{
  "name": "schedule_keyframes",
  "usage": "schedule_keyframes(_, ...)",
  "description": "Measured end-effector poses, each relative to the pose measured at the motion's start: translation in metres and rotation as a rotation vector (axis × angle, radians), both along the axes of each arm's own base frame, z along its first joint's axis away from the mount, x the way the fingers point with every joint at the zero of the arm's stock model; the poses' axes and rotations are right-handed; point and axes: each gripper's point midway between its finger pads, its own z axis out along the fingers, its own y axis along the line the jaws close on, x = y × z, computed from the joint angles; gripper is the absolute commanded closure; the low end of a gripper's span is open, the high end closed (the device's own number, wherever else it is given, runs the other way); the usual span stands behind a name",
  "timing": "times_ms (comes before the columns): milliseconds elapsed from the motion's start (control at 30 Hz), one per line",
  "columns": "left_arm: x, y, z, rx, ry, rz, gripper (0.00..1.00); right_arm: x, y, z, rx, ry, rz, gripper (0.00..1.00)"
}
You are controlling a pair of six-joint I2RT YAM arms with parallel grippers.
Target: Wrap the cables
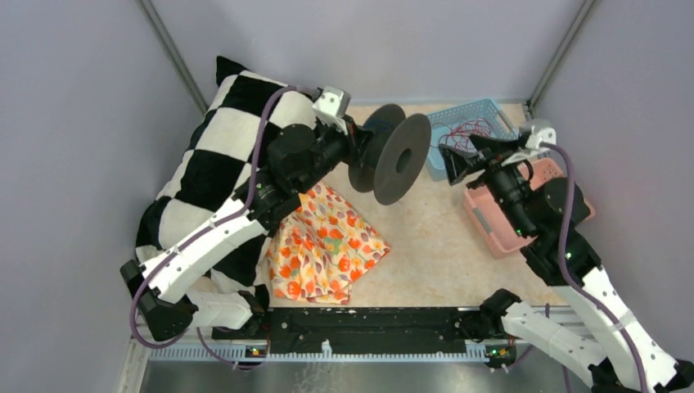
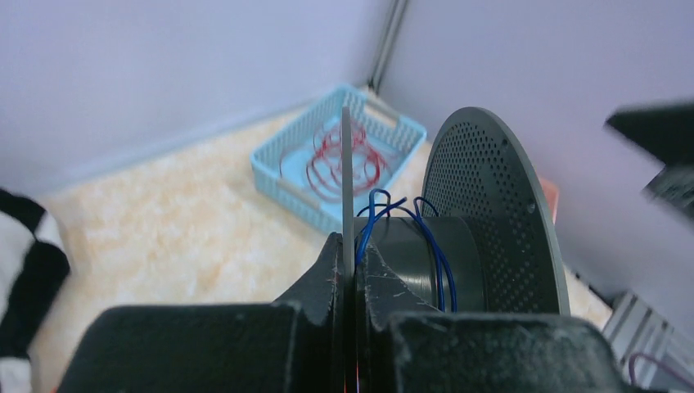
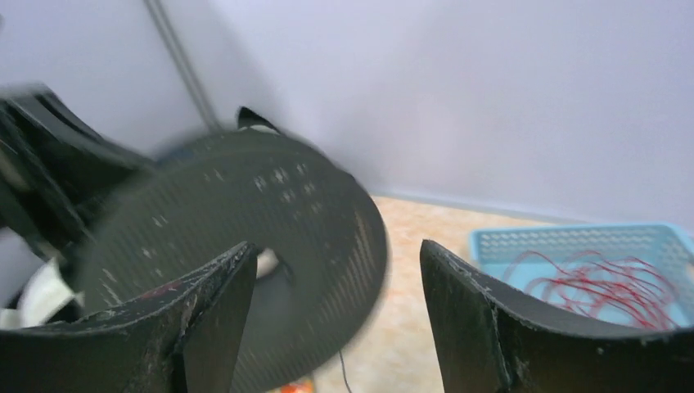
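Note:
The thin cable (image 3: 341, 372) hangs below the spool. My right gripper needs to lower and tip its fingers downward first to get onto it.
A dark grey spool (image 1: 403, 160) hangs in the air over the middle of the table. My left gripper (image 1: 358, 146) is shut on the thin edge of its near flange (image 2: 347, 164), seen edge-on between the fingers (image 2: 327, 270). Thin blue wire (image 2: 440, 264) is looped round the hub, in front of the perforated far flange (image 2: 491, 205). My right gripper (image 1: 455, 162) stands open just right of the spool, with nothing between its fingers (image 3: 458, 286). In the right wrist view a very thin dark cable (image 3: 341, 372) hangs below the spool (image 3: 245, 205).
A light blue basket (image 1: 491, 110) with red wires (image 1: 470, 129) stands at the back right. A pink basket (image 1: 491, 217) sits under the right arm. A black-and-white checkered pillow (image 1: 221, 155) and a floral cloth (image 1: 323, 246) lie on the left.

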Motion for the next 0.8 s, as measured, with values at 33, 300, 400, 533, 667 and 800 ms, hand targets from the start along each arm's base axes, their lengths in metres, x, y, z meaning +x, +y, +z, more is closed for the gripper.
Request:
schedule_keyframes(33,0.001,0.002,0.016,-0.016,-0.028,0.007,1.0,-0.004,-0.011,-0.001,-0.005,-0.025,-0.035,0.26)
schedule_keyframes(300,-0.006,0.021,0.103,-0.075,-0.175,0.038,1.0,0.001,0.003,-0.175,-0.232,0.131,0.03,0.21)
schedule_keyframes(400,-0.011,0.027,0.122,-0.083,-0.208,0.037,1.0,0.0,0.02,-0.234,-0.281,0.256,0.113,0.21)
schedule_keyframes(533,-0.015,0.03,0.133,-0.088,-0.226,0.033,1.0,0.006,0.042,-0.239,-0.259,0.258,0.193,0.2)
schedule_keyframes(667,-0.016,0.03,0.132,-0.077,-0.226,0.026,1.0,0.01,0.068,-0.235,-0.263,0.261,0.305,0.19)
schedule_keyframes(800,-0.017,0.029,0.127,-0.063,-0.215,0.019,1.0,0.01,0.087,-0.213,-0.234,0.23,0.41,0.19)
